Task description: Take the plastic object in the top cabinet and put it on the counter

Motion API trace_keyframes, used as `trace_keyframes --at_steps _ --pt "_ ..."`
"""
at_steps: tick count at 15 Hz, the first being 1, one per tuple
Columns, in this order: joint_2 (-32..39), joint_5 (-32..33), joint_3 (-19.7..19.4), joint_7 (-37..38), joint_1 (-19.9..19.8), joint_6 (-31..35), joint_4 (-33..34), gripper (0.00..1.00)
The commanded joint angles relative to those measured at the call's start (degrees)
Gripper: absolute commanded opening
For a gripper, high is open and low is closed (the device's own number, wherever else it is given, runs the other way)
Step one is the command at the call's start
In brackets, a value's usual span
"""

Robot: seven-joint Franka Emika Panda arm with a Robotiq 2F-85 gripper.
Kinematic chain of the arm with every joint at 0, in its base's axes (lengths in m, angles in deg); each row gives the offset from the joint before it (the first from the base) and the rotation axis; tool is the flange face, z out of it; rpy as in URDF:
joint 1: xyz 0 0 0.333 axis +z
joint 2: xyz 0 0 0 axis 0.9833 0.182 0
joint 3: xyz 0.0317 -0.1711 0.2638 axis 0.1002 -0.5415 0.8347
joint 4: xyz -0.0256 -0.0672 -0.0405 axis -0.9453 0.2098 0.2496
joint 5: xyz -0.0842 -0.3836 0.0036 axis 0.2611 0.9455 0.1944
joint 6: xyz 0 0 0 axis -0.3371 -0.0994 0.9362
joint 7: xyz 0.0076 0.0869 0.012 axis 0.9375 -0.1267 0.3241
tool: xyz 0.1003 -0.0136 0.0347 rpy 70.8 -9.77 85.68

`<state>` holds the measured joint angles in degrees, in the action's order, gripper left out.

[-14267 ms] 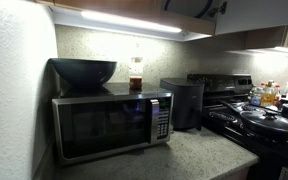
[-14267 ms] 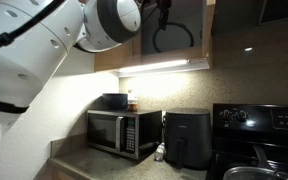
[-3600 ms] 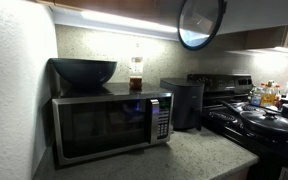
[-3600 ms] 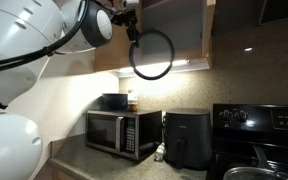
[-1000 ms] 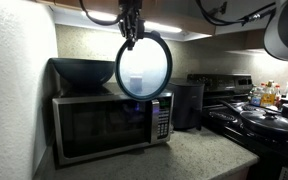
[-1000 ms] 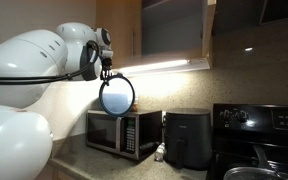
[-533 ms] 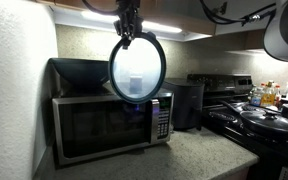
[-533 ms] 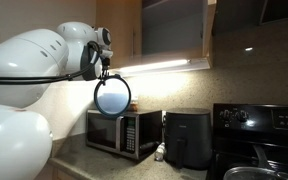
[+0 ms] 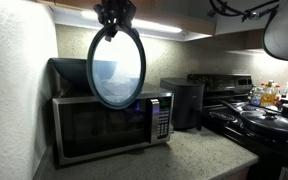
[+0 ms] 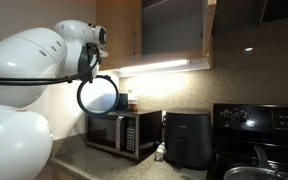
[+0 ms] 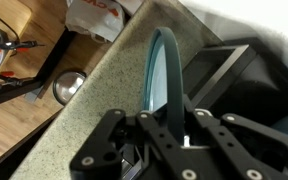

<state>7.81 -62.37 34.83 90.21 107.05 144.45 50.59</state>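
Observation:
The lid [image 10: 97,95] still hangs high above the counter, so my gripper needs to lower it next in front of the microwave, then release it there.
The plastic object [image 9: 116,68] is a flat round grey-blue lid hanging on edge from my gripper [image 9: 113,20], in front of the microwave and well above the counter [image 9: 189,158]. In an exterior view the lid [image 10: 97,95] hangs under the gripper [image 10: 95,70], to the left of and below the top cabinet [image 10: 174,30]. The wrist view looks down the lid's rim [image 11: 164,70], which runs straight between the fingers of the gripper [image 11: 177,120], shut on it, with the speckled counter [image 11: 84,100] far below.
A microwave [image 9: 109,125] carries a dark bowl [image 9: 79,72] and a small jar [image 9: 136,76]. A black air fryer [image 9: 184,102] and the stove [image 9: 259,120] stand to its right. The light strip [image 10: 164,66] glows under the cabinet. My white arm [image 10: 34,90] fills the left.
Over the last second the gripper has carried the lid to the left, towards the wall end of the counter. The lid has turned a little and the grip has stayed shut.

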Motion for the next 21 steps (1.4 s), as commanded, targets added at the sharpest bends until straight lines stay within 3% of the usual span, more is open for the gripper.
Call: trace_keyframes --at_steps 1,9,21 --pt "-0.6 -5.8 3.2 -5.4 -3.0 -1.0 -2.2 0.04" --pt "4.1 -6.0 1.4 -2.3 -4.4 -6.7 -0.3 0.04" --pt "8.3 -3.2 -1.0 -5.6 -3.5 -5.2 -1.6 0.04"
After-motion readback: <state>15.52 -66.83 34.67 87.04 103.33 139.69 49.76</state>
